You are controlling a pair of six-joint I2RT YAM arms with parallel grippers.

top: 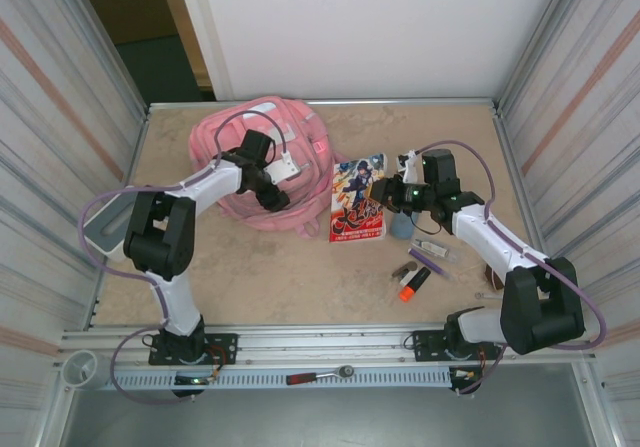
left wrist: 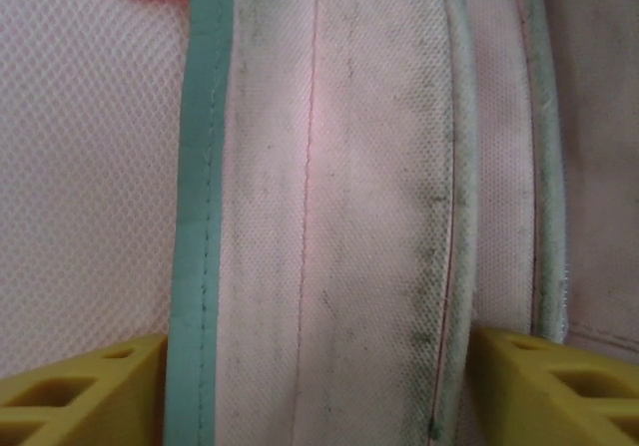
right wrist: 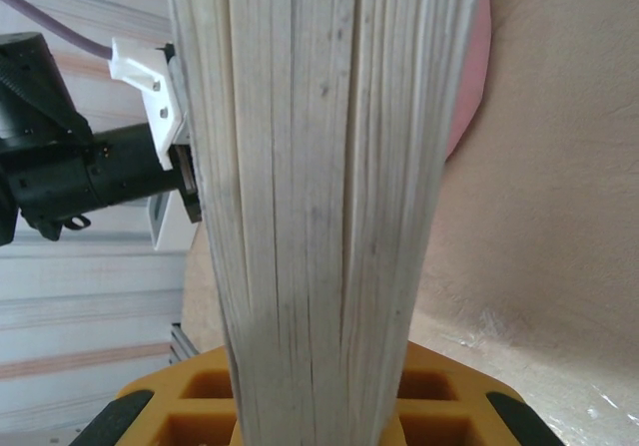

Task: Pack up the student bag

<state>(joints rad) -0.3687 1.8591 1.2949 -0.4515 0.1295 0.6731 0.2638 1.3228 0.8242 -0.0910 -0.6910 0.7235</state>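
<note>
The comic book [top: 358,199] is still outside the pink backpack [top: 285,172], next to it, so I will carry the book across toward the backpack with my right gripper next and let go of the book's edge there.
The student bag [top: 262,157], a big pink backpack, lies at the back left of the table. My left gripper [top: 272,189] is down on its front. In the left wrist view the yellow fingers [left wrist: 80,391] stand wide apart on either side of a pale, teal-edged strip of the bag [left wrist: 319,197]; the strip lies flat and unpinched, so this gripper is open. My right gripper [top: 392,197] is shut on the right edge of a comic book [top: 358,199] just right of the bag. The book's page edges [right wrist: 319,167] rise from between the yellow pads [right wrist: 439,406].
Small items lie right of centre: a blue-grey lump [top: 402,227], a purple pen [top: 428,260], an orange marker [top: 414,283] and a brown stub [top: 404,269]. A grey-white box [top: 105,229] sits at the left wall. A ratchet [top: 320,375] lies on the front rail.
</note>
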